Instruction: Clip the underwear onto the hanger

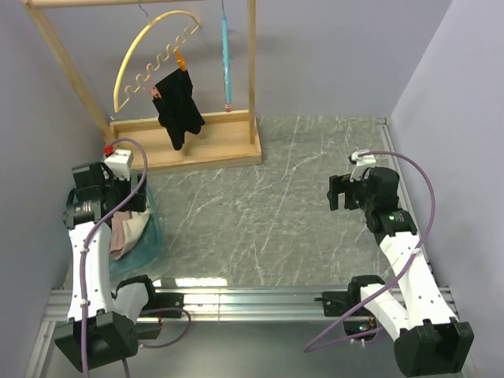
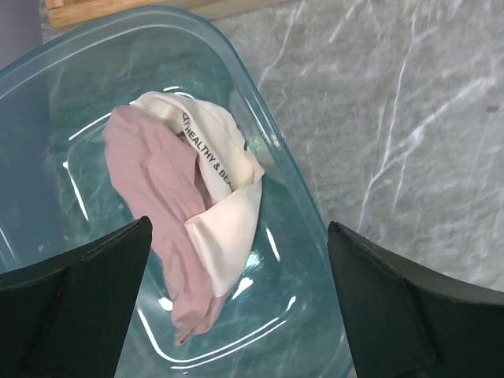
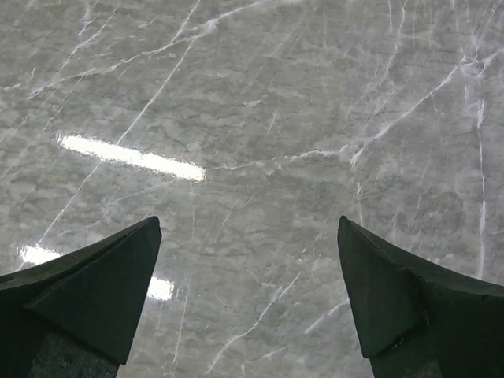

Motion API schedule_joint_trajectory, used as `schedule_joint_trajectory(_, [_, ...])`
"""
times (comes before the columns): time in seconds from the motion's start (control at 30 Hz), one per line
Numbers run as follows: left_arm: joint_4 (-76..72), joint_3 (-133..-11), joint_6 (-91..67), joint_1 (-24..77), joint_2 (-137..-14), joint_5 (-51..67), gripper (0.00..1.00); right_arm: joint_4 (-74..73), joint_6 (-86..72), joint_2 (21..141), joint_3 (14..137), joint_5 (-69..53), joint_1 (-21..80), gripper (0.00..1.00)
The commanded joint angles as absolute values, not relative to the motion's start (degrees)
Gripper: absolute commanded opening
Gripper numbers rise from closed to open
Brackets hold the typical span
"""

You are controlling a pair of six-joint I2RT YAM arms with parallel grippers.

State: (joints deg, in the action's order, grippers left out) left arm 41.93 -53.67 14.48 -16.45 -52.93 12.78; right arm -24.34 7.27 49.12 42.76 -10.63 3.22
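The underwear lies below my left gripper's open fingers, so next I need to turn and lower them into the tub (image 2: 277, 146) to close on the cream waistband's folded part (image 2: 208, 218).
The underwear (image 2: 161, 189), pink-beige with a cream waistband bearing dark print, lies crumpled in a clear teal tub (image 2: 277, 146). It also shows in the top view (image 1: 126, 231). My left gripper (image 2: 239, 225) is open and empty, hovering above the tub with the underwear's lower end between its fingers. The light-blue hanger (image 1: 226, 55) hangs edge-on from the wooden rack's top rail, far from both grippers. My right gripper (image 3: 249, 220) is open and empty above bare marble; it is at the right side of the table in the top view (image 1: 336, 191).
A wooden rack (image 1: 185, 150) stands at the back left. A yellow arched hanger (image 1: 146, 55) on it holds a black garment (image 1: 179, 106). The tub (image 1: 154, 230) sits at the table's left edge beside the wall. Grey marble table (image 1: 268, 205) lies between the arms.
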Motion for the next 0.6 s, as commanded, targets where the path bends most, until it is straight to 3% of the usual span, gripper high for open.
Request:
schedule_joint_trajectory(0.0, [44.6,-56.4,19.4,-16.5,-53.8,14.7,0.99,-24.3,7.1,48.8,44.1,-11.1,3.3,1.0])
schedule_joint_trajectory(0.27, [56.5,-64.7,36.8,-16.6,-64.6,12.5,0.99,-27.8,8.6,52.6,47.0,-12.9,3.3,1.0])
schedule_joint_trajectory(0.57, [61.9,-63.6,49.6,-12.9,-70.2,12.5,0.99,-30.9,9.5,56.7,49.8,-15.9,3.3,1.0])
